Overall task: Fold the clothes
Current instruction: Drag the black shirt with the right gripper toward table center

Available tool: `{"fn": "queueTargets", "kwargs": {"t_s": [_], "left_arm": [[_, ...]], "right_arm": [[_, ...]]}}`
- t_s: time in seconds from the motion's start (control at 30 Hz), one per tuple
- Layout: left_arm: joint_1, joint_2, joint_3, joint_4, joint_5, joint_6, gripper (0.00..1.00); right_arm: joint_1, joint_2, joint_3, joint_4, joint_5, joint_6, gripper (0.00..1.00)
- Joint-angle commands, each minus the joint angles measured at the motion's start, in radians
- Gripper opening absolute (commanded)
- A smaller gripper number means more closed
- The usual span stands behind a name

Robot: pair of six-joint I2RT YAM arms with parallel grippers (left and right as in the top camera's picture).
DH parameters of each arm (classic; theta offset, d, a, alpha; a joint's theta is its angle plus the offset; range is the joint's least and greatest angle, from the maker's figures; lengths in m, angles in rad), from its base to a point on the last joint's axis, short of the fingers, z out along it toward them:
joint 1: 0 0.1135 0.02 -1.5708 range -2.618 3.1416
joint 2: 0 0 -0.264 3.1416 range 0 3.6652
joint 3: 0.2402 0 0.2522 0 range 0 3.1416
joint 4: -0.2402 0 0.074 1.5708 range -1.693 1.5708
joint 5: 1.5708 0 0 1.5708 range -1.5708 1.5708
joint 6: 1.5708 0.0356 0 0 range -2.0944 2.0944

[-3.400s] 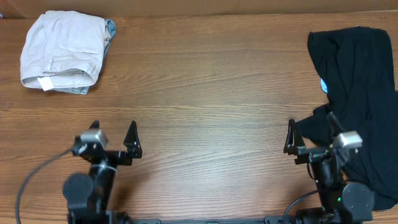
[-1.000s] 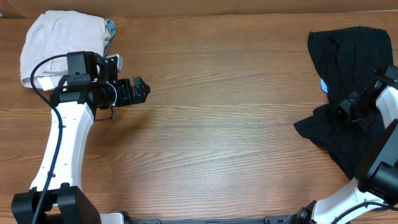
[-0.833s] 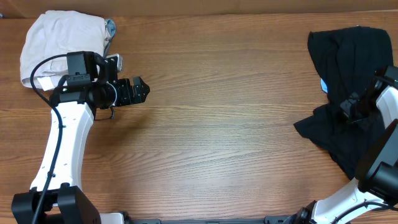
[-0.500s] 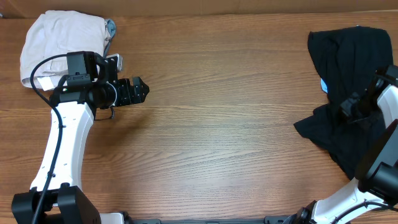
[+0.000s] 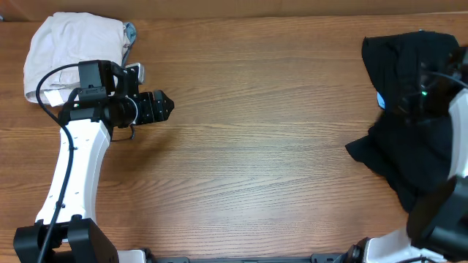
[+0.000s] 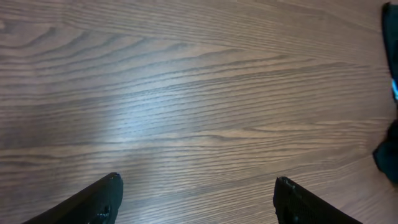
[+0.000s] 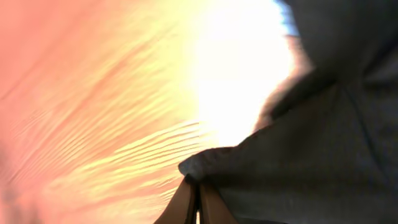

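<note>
I will pull the fold in my right gripper off the heap next, to the left in the overhead view, onto the bare wood (image 5: 286, 113) (image 7: 120, 118) between the arms, because that space is clear.
The clothes (image 5: 413, 58) are a heap of black fabric at the table's right edge, running down to a lower lobe near the front right. My right gripper (image 5: 406, 108) sits in the middle of the heap. In the right wrist view the right gripper (image 7: 196, 182) is shut on a fold at the edge of the black clothes (image 7: 311, 155), with the cloth bunched over the tips. My left gripper (image 5: 159, 107) hovers over bare wood at the far left, well away from the heap. In its own view the left gripper (image 6: 198, 190) is open and holds nothing; the clothes (image 6: 389, 155) show only at the right edge.
A folded pale beige garment (image 5: 73, 55) with a white tag lies at the back left corner, just behind the left arm. A small blue patch (image 5: 380, 100) shows at the black heap's left edge. Bare wooden table (image 5: 263, 146) lies between the arms.
The right gripper has shut on the black fabric and moved toward the back of the table with it. The left fingers have drawn slightly closer together; the left arm has moved toward the back of the table and come down.
</note>
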Motion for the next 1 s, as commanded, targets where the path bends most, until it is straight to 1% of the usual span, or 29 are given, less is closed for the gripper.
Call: {"fn": "queueTargets", "kwargs": {"t_s": [0.0, 0.1, 0.2, 0.37, 0.6, 0.7, 0.8, 0.83, 0.9, 0.93, 0.97], "left_arm": [[-0.006, 0.001, 0.042, 0.004, 0.041, -0.014, 0.80], [-0.005, 0.001, 0.072, 0.005, 0.038, -0.012, 0.82], [-0.002, 0.001, 0.101, 0.002, -0.011, -0.012, 0.84], [0.026, 0.001, 0.124, 0.002, -0.106, -0.013, 0.86], [0.115, 0.001, 0.126, 0.003, -0.126, -0.013, 0.88], [0.150, 0.001, 0.126, -0.002, -0.125, -0.013, 0.89], [0.168, 0.001, 0.126, -0.004, -0.126, -0.013, 0.90], [0.170, 0.001, 0.126, -0.003, -0.125, -0.010, 0.92], [0.170, 0.001, 0.126, 0.003, -0.125, 0.005, 0.94], [0.170, 0.001, 0.126, 0.006, -0.124, 0.016, 0.94], [0.169, 0.001, 0.126, 0.008, -0.116, 0.033, 0.95]], "right_arm": [[0.113, -0.051, 0.028, 0.009, -0.171, -0.031, 0.04], [0.246, -0.065, 0.028, 0.020, -0.204, -0.029, 0.04], [0.409, -0.067, 0.028, 0.042, -0.203, 0.001, 0.04], [0.681, -0.067, 0.028, 0.144, -0.202, 0.092, 0.04], [1.009, -0.067, 0.027, 0.276, -0.151, 0.185, 0.04], [1.086, -0.067, 0.027, 0.282, -0.103, 0.191, 0.04], [1.109, -0.067, 0.027, 0.281, -0.106, 0.192, 0.04], [1.109, -0.067, 0.028, 0.279, -0.106, 0.192, 0.07], [1.093, -0.071, 0.028, 0.271, -0.103, 0.191, 0.19], [1.077, -0.075, 0.028, 0.264, -0.104, 0.187, 0.33], [1.043, -0.083, 0.035, 0.243, -0.094, 0.183, 0.41]]}}
